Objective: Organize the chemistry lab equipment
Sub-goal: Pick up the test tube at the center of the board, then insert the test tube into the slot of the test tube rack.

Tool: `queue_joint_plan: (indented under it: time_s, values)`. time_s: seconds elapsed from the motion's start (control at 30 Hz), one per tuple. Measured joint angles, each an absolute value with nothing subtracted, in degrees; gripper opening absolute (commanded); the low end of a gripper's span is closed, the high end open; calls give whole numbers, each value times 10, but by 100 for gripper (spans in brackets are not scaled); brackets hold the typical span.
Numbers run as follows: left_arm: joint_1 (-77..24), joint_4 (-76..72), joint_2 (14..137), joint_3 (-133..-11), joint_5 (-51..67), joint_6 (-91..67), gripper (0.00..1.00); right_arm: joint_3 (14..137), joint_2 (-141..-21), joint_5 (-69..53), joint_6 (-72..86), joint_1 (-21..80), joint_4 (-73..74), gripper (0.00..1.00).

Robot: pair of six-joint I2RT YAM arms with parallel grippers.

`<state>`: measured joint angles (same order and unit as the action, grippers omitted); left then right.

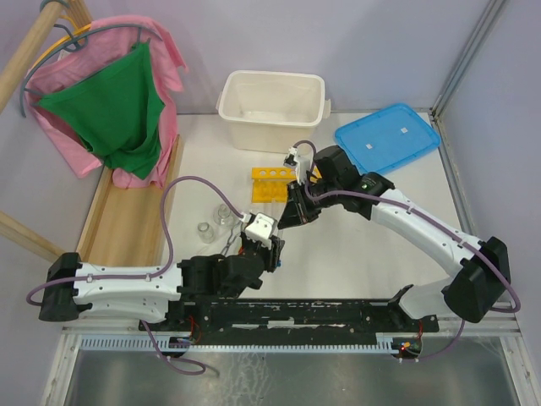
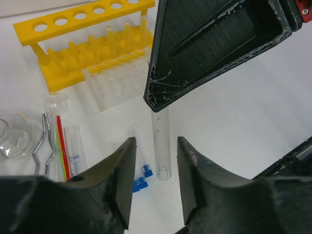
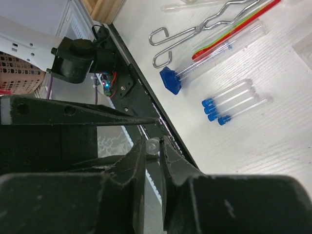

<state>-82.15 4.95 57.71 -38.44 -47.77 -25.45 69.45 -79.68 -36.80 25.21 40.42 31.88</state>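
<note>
The tube will go outward to the yellow rack [image 1: 272, 184] in my right gripper, which will lower it over the empty peg beside the filled ones and release it.
A clear uncapped test tube [image 2: 162, 141] hangs above the table. My right gripper [image 3: 152, 146] is shut on its top end [image 3: 152, 145]. My left gripper [image 2: 155, 170] stands open around the tube's lower end, and neither finger touches it. The two grippers meet mid-table [image 1: 279, 228]. The yellow rack [image 1: 272, 184] [image 2: 87, 29] stands just behind them. On the table lie small blue-capped tubes [image 3: 229, 102] [image 2: 141, 178], metal tongs [image 3: 195, 31] [image 2: 43, 141], a thin red rod [image 3: 234, 29] [image 2: 62, 146] and glass flasks [image 1: 205, 230] [image 2: 12, 136].
A white tub [image 1: 228, 101] stands at the back and a blue lid [image 1: 387, 137] lies at the back right. A clear well tray [image 2: 114, 83] leans by the rack. Clothes on a hanger [image 1: 110, 101] and a wooden tray [image 1: 127, 220] fill the left side.
</note>
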Motion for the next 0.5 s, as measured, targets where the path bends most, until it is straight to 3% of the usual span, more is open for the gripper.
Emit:
queue_joint_plan:
  time_s: [0.27, 0.5]
  values:
    - [-821, 57, 575, -385, -482, -266, 53, 696, -797, -331, 251, 408, 336, 1]
    - [-821, 80, 556, -385, -495, -286, 53, 726, -799, -156, 224, 409, 353, 1]
